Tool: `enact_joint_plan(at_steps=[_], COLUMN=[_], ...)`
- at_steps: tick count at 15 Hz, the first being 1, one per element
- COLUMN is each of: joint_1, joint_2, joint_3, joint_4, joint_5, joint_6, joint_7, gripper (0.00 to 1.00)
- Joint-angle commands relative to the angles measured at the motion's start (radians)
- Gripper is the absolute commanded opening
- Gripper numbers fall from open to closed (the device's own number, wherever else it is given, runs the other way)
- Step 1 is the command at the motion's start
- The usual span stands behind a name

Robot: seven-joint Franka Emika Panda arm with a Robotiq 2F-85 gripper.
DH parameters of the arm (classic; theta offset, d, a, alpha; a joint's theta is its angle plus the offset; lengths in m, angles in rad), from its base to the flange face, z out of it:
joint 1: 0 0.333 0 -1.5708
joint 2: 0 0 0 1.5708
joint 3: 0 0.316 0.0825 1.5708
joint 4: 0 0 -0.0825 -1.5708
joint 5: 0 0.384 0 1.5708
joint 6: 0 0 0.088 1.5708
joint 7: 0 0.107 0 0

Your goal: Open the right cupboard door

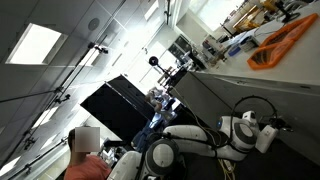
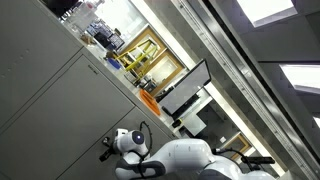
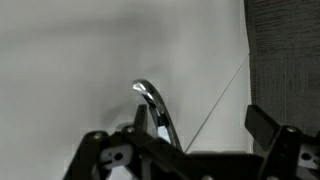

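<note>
My gripper keeps its place at the door (image 3: 80, 60) and closes its fingers around the small silver bar handle (image 3: 152, 100) next, because the bar already stands between them.
In the wrist view the right cupboard door (image 3: 80, 60) fills the frame as a flat pale grey-white panel. Its small silver bar handle (image 3: 152, 100) stands out from it near the seam with a darker grey panel (image 3: 285, 50). My gripper (image 3: 200, 112) is open, close to the door. The handle lies between the fingers, right beside the left one. In both exterior views the arm reaches to the cupboard front (image 1: 295, 105) (image 2: 50, 95), with the gripper (image 1: 267, 137) (image 2: 108, 153) near it. The handle is too small to make out there.
An orange object (image 1: 280, 45) lies on the countertop above the cupboards. A black monitor (image 1: 125, 105) (image 2: 185, 90) and desks with clutter stand behind the robot. A person (image 1: 85, 150) sits near the robot's base.
</note>
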Motion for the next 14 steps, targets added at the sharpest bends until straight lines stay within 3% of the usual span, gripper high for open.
enact_joint_plan(at_steps=[1, 14], joint_1=[-0.020, -0.069], joint_2=[0.000, 0.000], joint_3=[0.018, 0.087], joint_4=[0.032, 0.055], joint_5=[-0.002, -0.007], joint_6=[-0.031, -0.038], joint_7=[-0.022, -0.108], gripper=[1.00, 1.00])
